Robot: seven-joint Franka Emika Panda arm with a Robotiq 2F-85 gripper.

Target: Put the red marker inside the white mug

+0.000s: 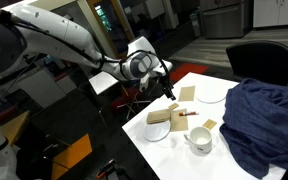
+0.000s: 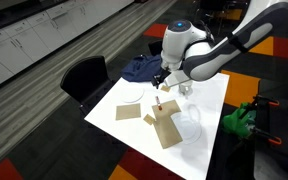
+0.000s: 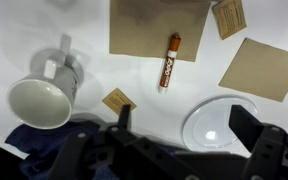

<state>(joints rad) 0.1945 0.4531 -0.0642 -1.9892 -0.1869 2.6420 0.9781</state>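
My gripper moves outward and down onto the marker's labelled body (image 1: 190, 113) (image 3: 168, 69) beside the tan sheet next, before it closes on the red marker.
The red marker (image 3: 170, 60) lies flat on the white table, its upper end resting on a large tan sheet (image 3: 156, 25). It also shows in both exterior views (image 1: 189, 113) (image 2: 159, 103). The white mug (image 3: 41, 100) lies left of the marker in the wrist view, mouth towards the camera and handle at the top. In an exterior view the mug (image 1: 199, 140) stands near the table's front edge. My gripper (image 3: 184, 125) is open and empty. It hangs above the table, clear of the marker, in both exterior views (image 1: 167, 85) (image 2: 162, 85).
A white plate (image 3: 219, 122) lies under my right finger. Tan square pieces (image 3: 261, 68) (image 3: 117, 99) lie around the marker. A blue cloth (image 1: 264, 120) covers one side of the table. Another plate (image 1: 159, 128) lies beside a tan piece. A black chair (image 2: 84, 75) stands beside the table.
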